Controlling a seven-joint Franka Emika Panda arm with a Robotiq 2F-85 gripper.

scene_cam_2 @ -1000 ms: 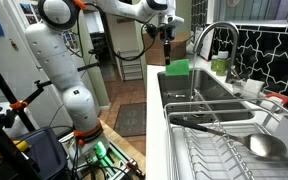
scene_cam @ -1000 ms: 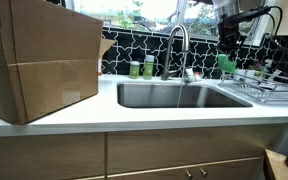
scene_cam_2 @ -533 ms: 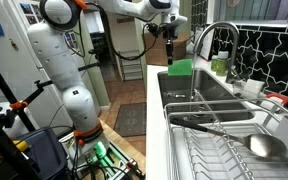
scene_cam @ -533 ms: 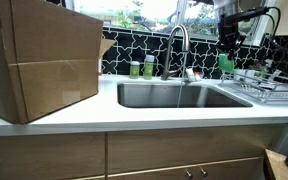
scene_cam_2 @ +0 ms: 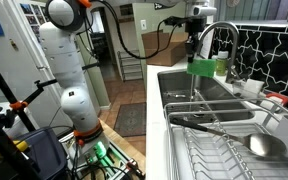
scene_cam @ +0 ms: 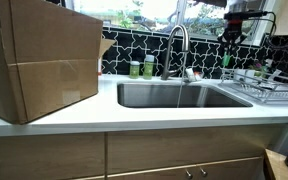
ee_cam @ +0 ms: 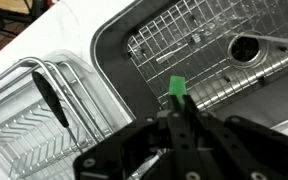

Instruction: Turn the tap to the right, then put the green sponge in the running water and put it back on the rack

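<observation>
Next, the gripper moves outward and down over the clear holder (scene_cam_2: 248,88) beside the tap to release the green sponge (scene_cam_2: 202,68), as that stands outward and below it.
The tall steel tap (scene_cam: 177,48) arches over the sink in both exterior views (scene_cam_2: 220,38). A thin stream of running water (scene_cam: 180,93) falls from its spout into the basin. My gripper (scene_cam: 230,45) is shut on the green sponge (scene_cam: 227,61) and holds it in the air over the sink's end by the rack. It also shows in an exterior view (scene_cam_2: 196,52) with the sponge (scene_cam_2: 202,68) hanging next to the tap. In the wrist view my fingers (ee_cam: 177,112) pinch the sponge (ee_cam: 177,90) above the sink grid.
A wire dish rack (scene_cam: 271,88) (scene_cam_2: 224,140) (ee_cam: 29,110) with utensils stands beside the sink (scene_cam: 144,96). Two small green containers (scene_cam: 141,68) stand behind the tap. A large cardboard box (scene_cam: 39,60) fills the counter's other end. A drain (ee_cam: 246,47) shows in the basin.
My gripper has carried the sponge towards the back wall behind the sink, and the arm has risen slightly. The grip on the sponge is unchanged.
</observation>
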